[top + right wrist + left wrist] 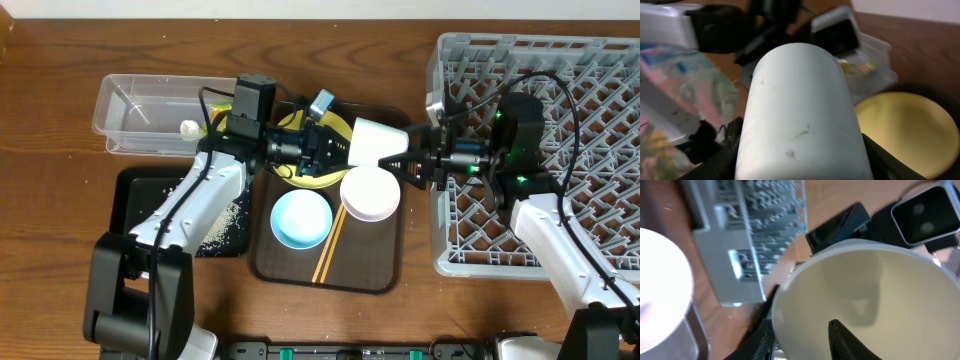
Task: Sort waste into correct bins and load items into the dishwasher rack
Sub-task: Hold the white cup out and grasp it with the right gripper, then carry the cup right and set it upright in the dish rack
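My right gripper should swing from the tray over the grey rack's empty near part, tip downward, then lower and release the cup [378, 143].
The small white cup [378, 143] hangs on its side between my two grippers, above the brown tray. My right gripper [412, 165] is shut on its body; in the right wrist view the cup [800, 115] fills the space between the fingers. My left gripper [338, 152] straddles the cup's rim [785, 295], one finger inside and one outside, with a gap to the wall, so it is open. The yellow-green plate [300, 175] lies under the left gripper. The white bowl [370, 193], light blue bowl [302, 218] and chopsticks [330, 250] lie on the tray. The grey rack [560, 60] is at the right.
The clear tub [150, 110] at the back left holds a white scrap [188, 127] and a bit of yellow wrapper [214, 122]. The black tray [140, 195] holds rice crumbs [225, 225]. The dark brown serving tray [380, 275] sits between them and the rack.
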### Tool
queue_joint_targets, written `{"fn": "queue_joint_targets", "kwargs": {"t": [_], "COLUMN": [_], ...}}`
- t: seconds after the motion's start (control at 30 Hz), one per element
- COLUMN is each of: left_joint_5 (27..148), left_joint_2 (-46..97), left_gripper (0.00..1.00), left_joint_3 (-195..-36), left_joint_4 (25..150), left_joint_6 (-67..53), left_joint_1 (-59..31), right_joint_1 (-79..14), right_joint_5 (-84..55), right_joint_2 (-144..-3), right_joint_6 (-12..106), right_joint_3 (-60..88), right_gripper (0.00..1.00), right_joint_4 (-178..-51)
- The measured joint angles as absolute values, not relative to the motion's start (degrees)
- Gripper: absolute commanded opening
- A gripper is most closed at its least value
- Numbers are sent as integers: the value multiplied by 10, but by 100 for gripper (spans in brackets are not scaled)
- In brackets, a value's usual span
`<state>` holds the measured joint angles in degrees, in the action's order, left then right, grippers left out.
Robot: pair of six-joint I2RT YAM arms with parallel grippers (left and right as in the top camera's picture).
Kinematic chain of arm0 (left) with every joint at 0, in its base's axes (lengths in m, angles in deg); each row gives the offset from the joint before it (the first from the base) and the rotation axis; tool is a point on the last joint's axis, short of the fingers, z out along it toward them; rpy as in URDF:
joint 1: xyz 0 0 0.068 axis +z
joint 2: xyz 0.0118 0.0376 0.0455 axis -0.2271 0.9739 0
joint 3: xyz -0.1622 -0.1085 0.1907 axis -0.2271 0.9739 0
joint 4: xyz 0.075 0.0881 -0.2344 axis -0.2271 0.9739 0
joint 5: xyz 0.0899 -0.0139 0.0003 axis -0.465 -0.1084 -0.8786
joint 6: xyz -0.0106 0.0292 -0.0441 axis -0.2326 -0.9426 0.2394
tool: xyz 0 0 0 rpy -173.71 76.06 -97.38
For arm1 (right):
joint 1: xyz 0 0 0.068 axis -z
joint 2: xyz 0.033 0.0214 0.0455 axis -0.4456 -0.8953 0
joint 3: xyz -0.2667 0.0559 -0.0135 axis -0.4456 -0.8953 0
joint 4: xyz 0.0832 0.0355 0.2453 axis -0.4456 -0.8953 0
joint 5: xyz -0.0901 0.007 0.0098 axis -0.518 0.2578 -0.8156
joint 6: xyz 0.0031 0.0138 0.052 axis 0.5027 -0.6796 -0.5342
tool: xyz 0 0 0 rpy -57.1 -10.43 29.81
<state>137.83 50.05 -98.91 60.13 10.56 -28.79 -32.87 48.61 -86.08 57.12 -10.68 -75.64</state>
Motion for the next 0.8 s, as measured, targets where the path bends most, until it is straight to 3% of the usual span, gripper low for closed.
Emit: {"fn": "queue_joint_targets", "kwargs": {"t": [0.27,0.43,0.63,0.8], "left_joint_5": [1245,1127,997,910], "left_joint_2": [500,492,441,371], "left_gripper": [43,43,44,47], "left_joint_3": [-990,-990,-990,-990], "left_joint_4": [698,788,853,884], "left_joint_6": [32,-25,-62,-73], "left_joint_1": [-263,-263,-258,-240], "right_joint_1": [-329,-327,-301,-259], "right_joint_5": [326,231,83,-25], "right_joint_2": [-860,-843,-812,-807], "right_joint_6": [564,566,571,574], "right_joint_3": [-103,-65,52,121], "right_gripper": [11,1,1,1], "right_joint_4": [-820,-923,-1136,-1237]}}
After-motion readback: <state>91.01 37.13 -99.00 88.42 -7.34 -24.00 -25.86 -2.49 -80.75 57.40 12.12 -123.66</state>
